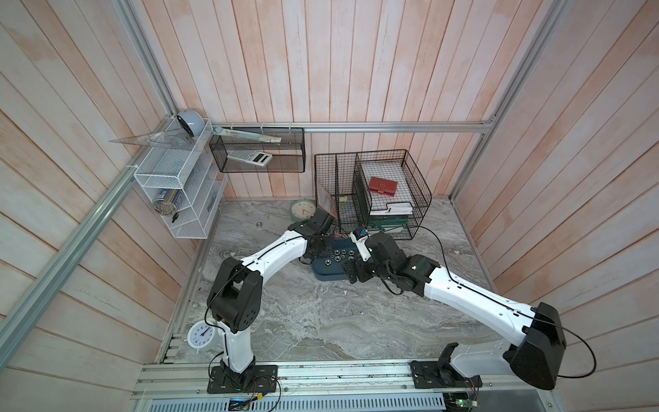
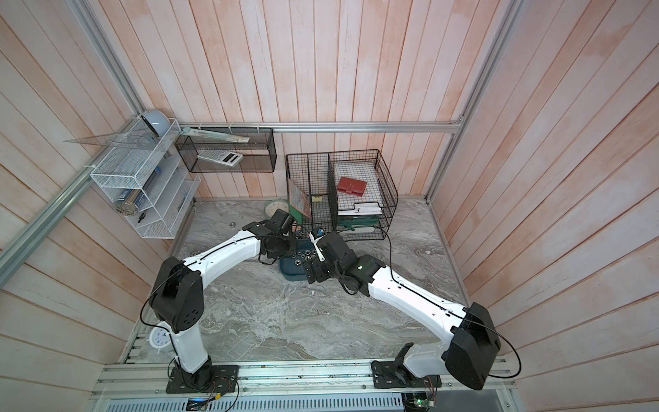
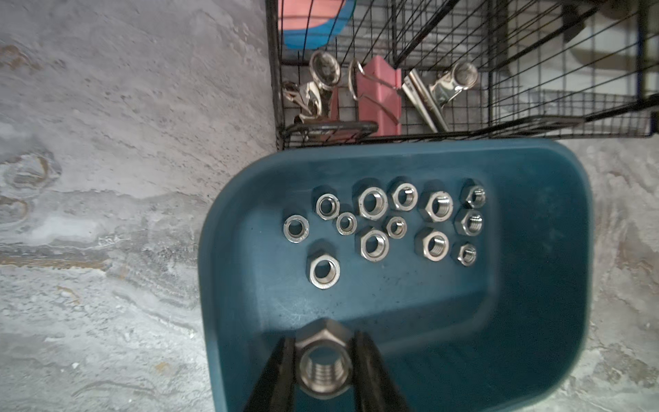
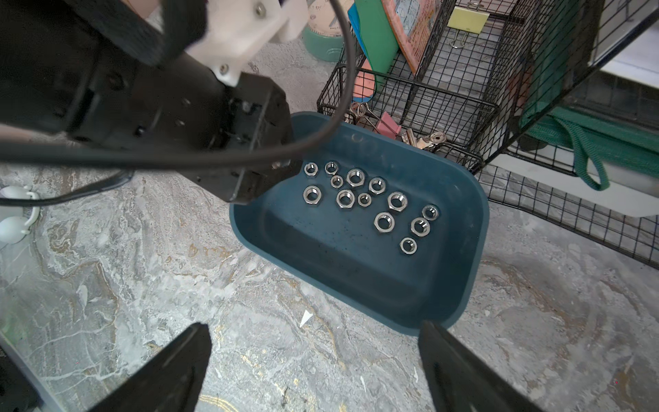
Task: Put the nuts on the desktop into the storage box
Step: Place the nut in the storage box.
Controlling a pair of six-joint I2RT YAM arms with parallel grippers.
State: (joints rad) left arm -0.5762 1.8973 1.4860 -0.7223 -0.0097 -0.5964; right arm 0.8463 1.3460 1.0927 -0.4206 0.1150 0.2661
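Observation:
My left gripper holds the silver nut above a clear spot of the storage box's bare bottom, beside the nearest loose nut. It should move down onto that spot next and let go of the silver nut.
The teal storage box lies on the grey marble desktop in front of the wire organiser, and shows in both top views. Several silver nuts lie loose on its floor, also seen in the right wrist view as nuts. My left gripper hangs over the box's near end, shut on one large nut with its threaded hole facing the camera. My right gripper is open and empty over bare desktop just outside the box's rim. One lone nut lies on the desktop at the far left.
A black wire organiser with papers, a red wallet and binder clips stands right behind the box. A green clock leans by the back wall. A white clock sits near the left arm's base. White and black mesh shelves hang at the left.

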